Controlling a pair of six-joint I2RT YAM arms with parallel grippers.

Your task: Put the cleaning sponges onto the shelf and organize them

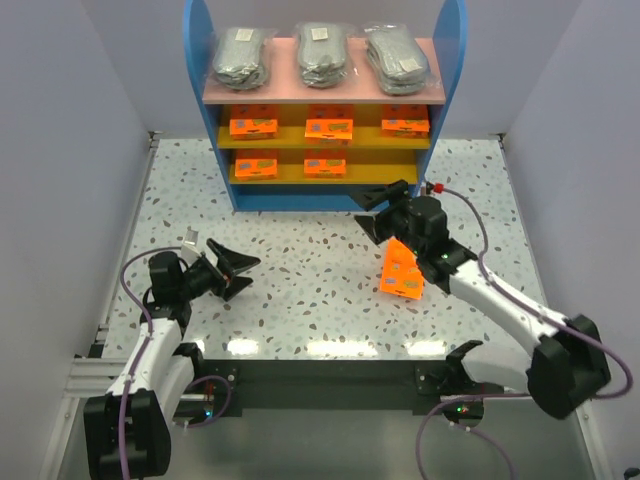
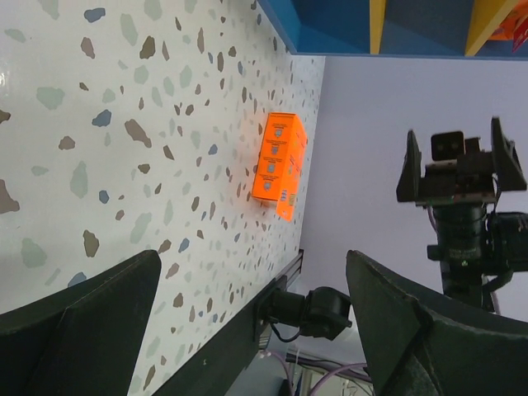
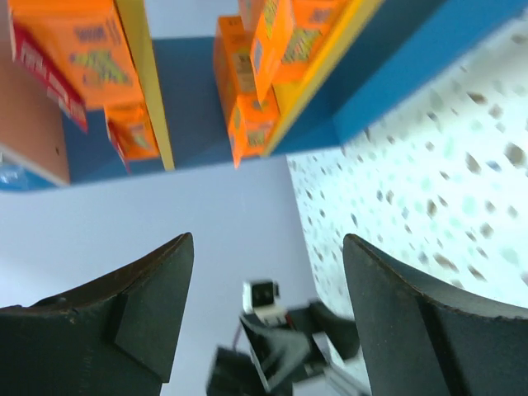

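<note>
I need to move my right gripper back and down from the shelf next, onto the near edge of the orange packet (image 1: 402, 284), the only one on the tabletop.
The shelf (image 1: 220, 180) stands at the back. Three clear bags of grey scrub pads (image 1: 324, 52) lie on its pink top board. Three orange packets (image 1: 329, 128) stand on the middle yellow board and two (image 1: 325, 166) on the left and middle of the lower board. One orange packet (image 1: 402, 270) lies flat on the table beside my right forearm; it also shows in the left wrist view (image 2: 279, 165). My right gripper (image 1: 375, 210) (image 3: 268, 322) is open and empty in front of the shelf's lower right. My left gripper (image 1: 240, 270) (image 2: 256, 330) is open and empty at the near left.
Grey walls close in the speckled table (image 1: 300, 250) on both sides. The table's front rail (image 1: 320, 375) runs between the arm bases. The shelf's blue base (image 2: 330, 25) shows at the top of the left wrist view. The shelved packets (image 3: 247, 91) fill the top of the right wrist view.
</note>
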